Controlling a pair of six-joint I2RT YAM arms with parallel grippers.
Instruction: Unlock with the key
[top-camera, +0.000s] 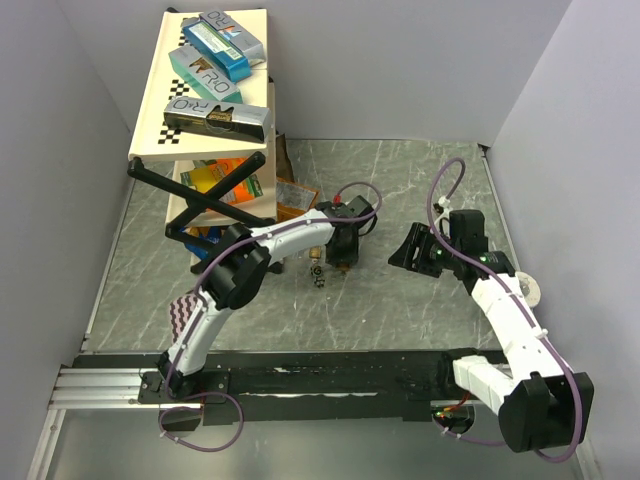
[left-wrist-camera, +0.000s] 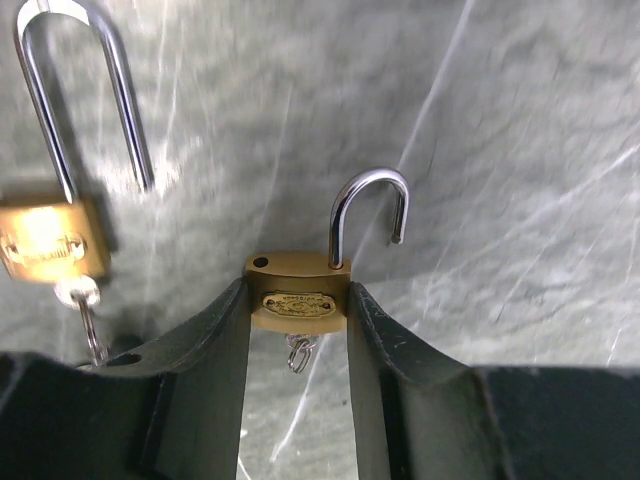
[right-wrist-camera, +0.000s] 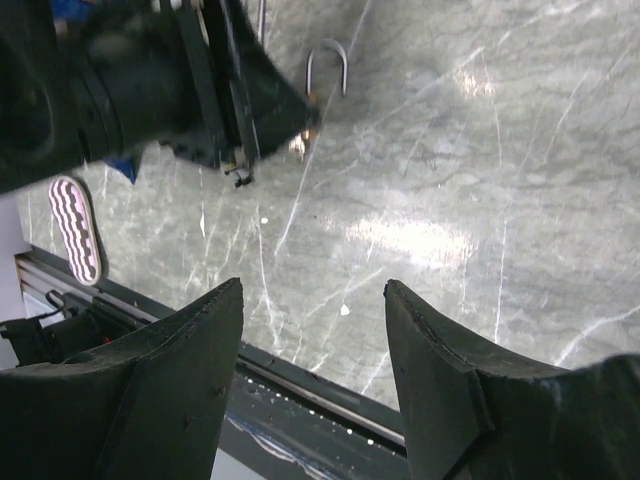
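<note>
The silver shackle of the small padlock is already open. My left gripper will next move the padlock slightly outward toward the second brass padlock and then open.
My left gripper (left-wrist-camera: 298, 300) is shut on a small brass padlock (left-wrist-camera: 298, 290), pinching its body from both sides. Its silver shackle (left-wrist-camera: 368, 215) stands swung open, free at one end. The key (left-wrist-camera: 298, 352) shows only as a small metal ring hanging from the padlock's underside. In the top view the left gripper (top-camera: 343, 250) hangs over the table's middle. My right gripper (top-camera: 412, 250) sits to its right, apart from it. In the right wrist view the right gripper (right-wrist-camera: 312, 290) is open with nothing between its fingers, and the left gripper's black body (right-wrist-camera: 200, 90) fills the upper left.
A second brass padlock (left-wrist-camera: 45, 245) with a long open shackle lies to the left, a silver key head (left-wrist-camera: 78, 292) at its bottom. A tilted white shelf (top-camera: 200, 90) with boxes stands at the back left. The black base rail (top-camera: 330, 375) runs along the near edge.
</note>
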